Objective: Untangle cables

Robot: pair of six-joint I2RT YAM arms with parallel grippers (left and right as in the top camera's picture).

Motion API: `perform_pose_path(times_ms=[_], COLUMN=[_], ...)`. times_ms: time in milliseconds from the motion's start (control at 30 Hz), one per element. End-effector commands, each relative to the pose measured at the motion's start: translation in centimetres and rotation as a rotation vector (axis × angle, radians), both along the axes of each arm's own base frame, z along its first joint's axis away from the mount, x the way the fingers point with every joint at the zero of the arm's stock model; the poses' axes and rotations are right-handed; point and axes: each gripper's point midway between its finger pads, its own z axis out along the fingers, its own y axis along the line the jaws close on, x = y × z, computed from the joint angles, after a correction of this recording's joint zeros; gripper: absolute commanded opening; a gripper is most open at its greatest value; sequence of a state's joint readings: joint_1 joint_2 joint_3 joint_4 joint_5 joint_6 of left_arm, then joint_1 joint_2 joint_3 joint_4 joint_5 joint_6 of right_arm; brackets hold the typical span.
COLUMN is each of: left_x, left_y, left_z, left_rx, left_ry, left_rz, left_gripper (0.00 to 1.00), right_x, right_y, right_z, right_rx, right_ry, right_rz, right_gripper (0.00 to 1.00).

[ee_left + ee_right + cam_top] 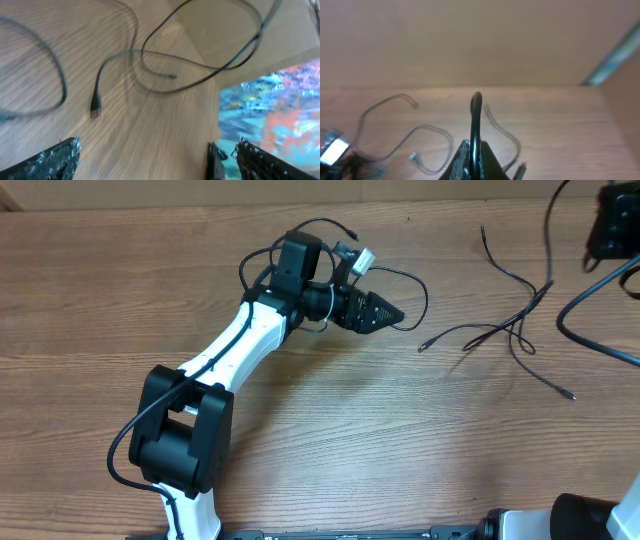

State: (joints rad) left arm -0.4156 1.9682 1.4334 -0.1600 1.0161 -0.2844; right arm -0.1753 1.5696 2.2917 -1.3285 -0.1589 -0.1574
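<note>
My left gripper moves toward the tangle next, then its fingers go down over the cable on the tangle's side facing it, since that side is the nearest to its open fingers.
Several thin black cables lie on the wooden table. One tangle (510,330) sits right of centre, with loose ends at the left (422,347) and lower right (570,395). Another cable (415,285) loops round my left gripper (385,310), which hangs open over the table's middle. In the left wrist view my left gripper (157,150) has only bare wood between its widely parted fingers, and a plug end (95,105) and crossing loops (200,60) lie ahead. My right gripper (476,145) is shut on a black cable (477,112) that arches up from between its fingers. It shows at the top right corner (612,225) overhead.
The left arm (230,360) stretches from the front left to the middle. A thicker black wire (575,330) curves along the right edge. More cable loops (437,132) and a small plug (414,157) lie left of the right gripper. A wall (480,40) backs the table.
</note>
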Motion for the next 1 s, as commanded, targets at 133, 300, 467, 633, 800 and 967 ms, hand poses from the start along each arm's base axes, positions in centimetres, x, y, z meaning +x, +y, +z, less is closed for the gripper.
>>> perform_pose_path(times_ms=[133, 300, 467, 633, 800, 967], left_x=[2.3, 1.8, -1.1, -3.8, -4.8, -5.0], left_y=[-2.1, -3.6, -5.8, -8.5, -9.6, -9.2], left_z=[2.6, 2.9, 2.6, 0.8, -0.9, -1.8], left_rx=[-0.028, -0.03, -0.049, -0.044, -0.032, -0.005], left_ry=[-0.273, -0.34, -0.377, -0.387, -0.353, -0.31], left_rz=[0.041, 0.024, -0.096, -0.182, -0.214, -0.214], left_gripper=[1.0, 1.0, 1.0, 1.0, 1.0, 1.0], right_x=[-1.6, -2.6, -3.1, -3.2, -3.2, -2.8], right_y=[6.3, 8.2, 9.4, 9.8, 9.6, 8.7], right_z=[-0.8, -0.7, -0.1, -0.1, -0.2, -0.7], right_rx=[0.223, 0.31, 0.371, 0.373, 0.366, 0.332], right_ry=[0.068, 0.09, 0.088, 0.089, 0.09, 0.099], right_rz=[0.304, 0.394, 0.449, 0.464, 0.454, 0.404], right_gripper=[0.04, 0.04, 0.04, 0.04, 0.04, 0.04])
